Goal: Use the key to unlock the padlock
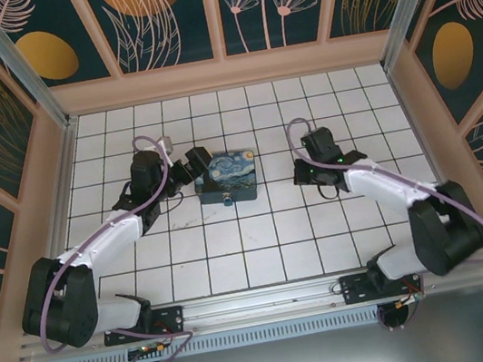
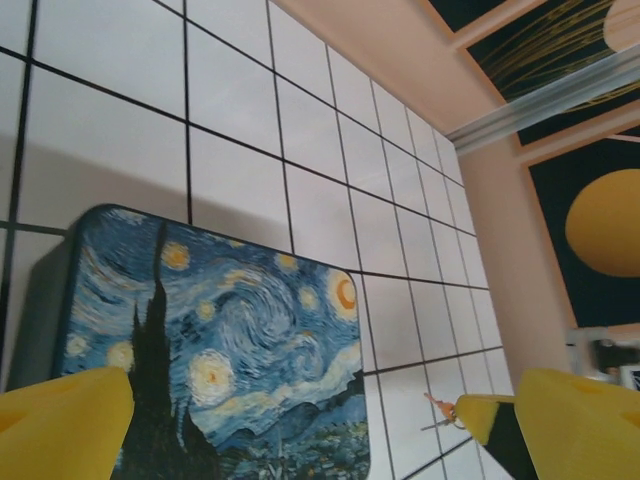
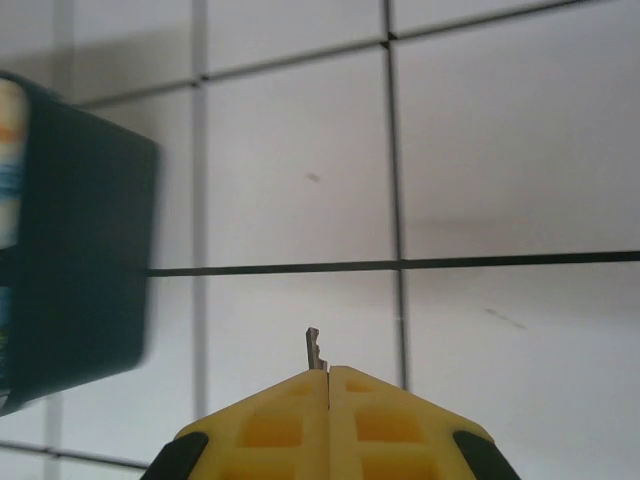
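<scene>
The padlock sits at the box's near edge, so the robot's right gripper needs to go back past the box's near corner and down to the tiles before the padlock (image 1: 227,200).
The Starry Night box (image 1: 225,177) lies in the middle of the tiled floor. The padlock (image 1: 227,200) is a tiny bluish piece at the box's near edge. My left gripper (image 1: 197,166) hangs at the box's far left corner, wide open. In the left wrist view its yellow fingers (image 2: 62,425) straddle the box's printed lid (image 2: 240,340) with nothing held. My right gripper (image 1: 299,174) is about a tile to the right of the box. Its jaws (image 3: 328,372) are shut on the key (image 3: 314,349), whose toothed tip sticks out above the floor.
The box's dark side wall (image 3: 80,250) fills the left of the right wrist view. A tiny grey and orange metal piece (image 2: 440,411) shows beside the yellow tip at the lower right of the left wrist view. Pink frame walls (image 1: 43,203) enclose the floor.
</scene>
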Robot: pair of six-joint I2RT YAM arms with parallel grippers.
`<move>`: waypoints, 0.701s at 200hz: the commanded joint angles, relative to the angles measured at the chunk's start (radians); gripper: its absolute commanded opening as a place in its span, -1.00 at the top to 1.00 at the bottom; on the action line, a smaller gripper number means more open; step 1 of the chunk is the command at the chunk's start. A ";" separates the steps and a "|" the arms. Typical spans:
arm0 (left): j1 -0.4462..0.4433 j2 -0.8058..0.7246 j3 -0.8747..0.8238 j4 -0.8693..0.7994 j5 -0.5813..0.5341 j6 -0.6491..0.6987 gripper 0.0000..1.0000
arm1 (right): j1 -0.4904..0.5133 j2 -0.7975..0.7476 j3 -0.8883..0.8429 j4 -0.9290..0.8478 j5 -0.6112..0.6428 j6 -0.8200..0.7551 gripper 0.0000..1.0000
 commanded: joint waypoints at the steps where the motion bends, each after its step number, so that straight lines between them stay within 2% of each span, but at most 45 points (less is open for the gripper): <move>1: -0.003 -0.025 -0.038 0.095 0.082 -0.093 -0.95 | 0.020 -0.087 -0.048 0.072 -0.072 0.133 1.00; 41: -0.003 -0.050 -0.066 0.131 0.110 -0.165 -0.94 | 0.040 -0.157 -0.075 0.084 -0.068 0.185 1.00; 73: -0.003 -0.084 -0.100 0.158 0.125 -0.217 -0.93 | 0.102 -0.175 -0.082 0.097 -0.067 0.245 1.00; 106: -0.003 -0.117 -0.123 0.153 0.127 -0.250 -0.92 | 0.260 -0.120 -0.115 0.112 0.005 0.296 1.00; 140: -0.002 -0.138 -0.137 0.149 0.126 -0.260 -0.93 | 0.412 0.021 -0.121 0.118 0.090 0.335 1.00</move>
